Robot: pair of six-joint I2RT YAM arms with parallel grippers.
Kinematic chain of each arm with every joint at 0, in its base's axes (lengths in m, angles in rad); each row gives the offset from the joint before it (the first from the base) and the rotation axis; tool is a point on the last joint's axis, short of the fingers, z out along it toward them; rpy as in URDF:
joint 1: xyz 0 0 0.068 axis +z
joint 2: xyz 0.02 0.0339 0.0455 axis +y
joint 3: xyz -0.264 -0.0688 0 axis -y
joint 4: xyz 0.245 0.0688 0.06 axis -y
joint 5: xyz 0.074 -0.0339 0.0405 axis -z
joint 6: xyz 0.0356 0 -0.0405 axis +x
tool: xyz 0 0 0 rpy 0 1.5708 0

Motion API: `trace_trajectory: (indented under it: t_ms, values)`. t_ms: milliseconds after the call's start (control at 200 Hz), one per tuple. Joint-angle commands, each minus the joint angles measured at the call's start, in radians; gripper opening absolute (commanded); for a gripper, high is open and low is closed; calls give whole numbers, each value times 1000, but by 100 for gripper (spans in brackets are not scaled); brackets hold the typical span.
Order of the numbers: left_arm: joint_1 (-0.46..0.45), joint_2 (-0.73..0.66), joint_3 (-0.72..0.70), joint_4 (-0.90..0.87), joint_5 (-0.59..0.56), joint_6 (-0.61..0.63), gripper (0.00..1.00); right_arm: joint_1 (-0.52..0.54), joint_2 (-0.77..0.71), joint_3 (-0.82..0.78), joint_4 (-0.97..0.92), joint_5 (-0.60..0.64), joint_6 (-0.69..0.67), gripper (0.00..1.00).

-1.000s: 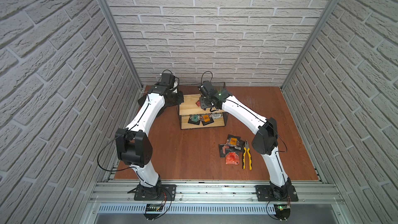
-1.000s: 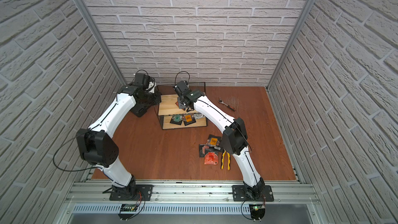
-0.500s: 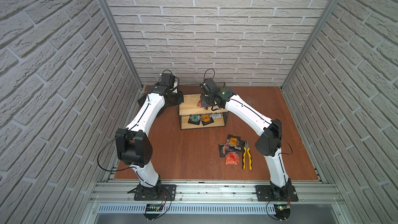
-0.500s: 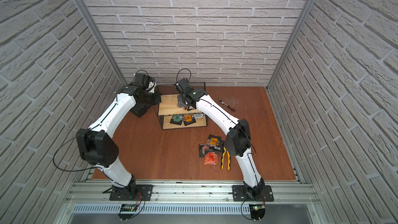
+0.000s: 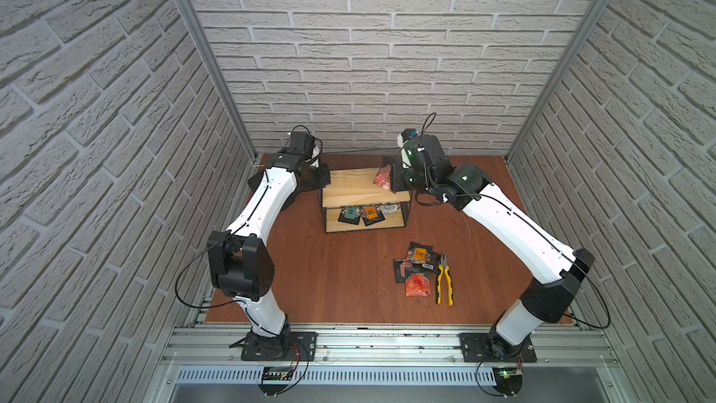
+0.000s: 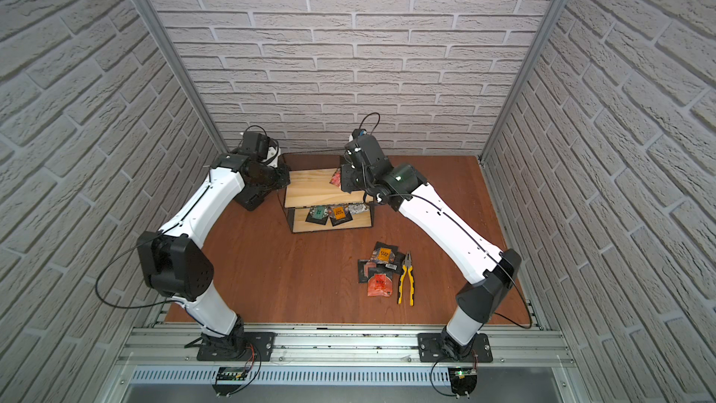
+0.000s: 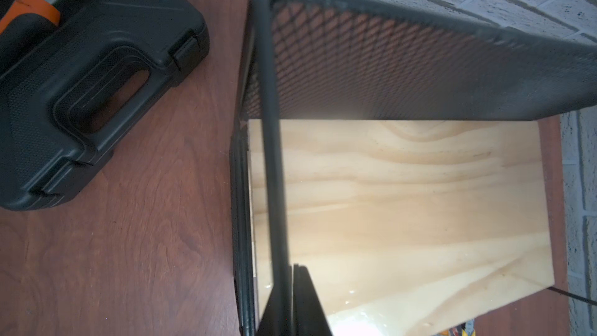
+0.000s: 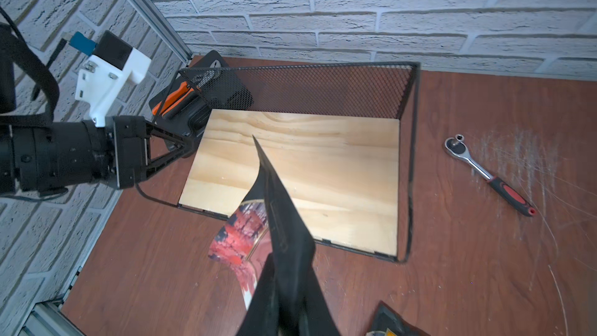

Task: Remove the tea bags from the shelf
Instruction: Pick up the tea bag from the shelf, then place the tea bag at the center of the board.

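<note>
My right gripper is above the pile, which is nearer my base, so it should next move back and down over the pile to release the red bag clear of the shelf.
The shelf stands at the back of the table, and its top board is bare. My right gripper is shut on a red tea bag, held in the air over the top board's right end. Three tea bags lie on the lower board. Several more are piled on the table. My left gripper is shut on the shelf's left wire upright.
Yellow-handled pliers lie beside the pile. A ratchet wrench lies to the right of the shelf. A black tool case with an orange-handled tool sits left of the shelf, near the wall corner.
My right gripper has shut on the red tea bag and drawn up and to the right, off the top board. The left arm has not moved.
</note>
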Motion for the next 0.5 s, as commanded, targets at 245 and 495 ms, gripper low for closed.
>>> trace_trajectory:
  t_ms: [245, 495]
  values:
    - [4, 27, 22, 25, 5, 7, 8, -123, -374, -610, 116, -10, 256, 3]
    - [3, 36, 29, 25, 5, 5, 8, -274, -389, -905, 189, -172, 366, 3]
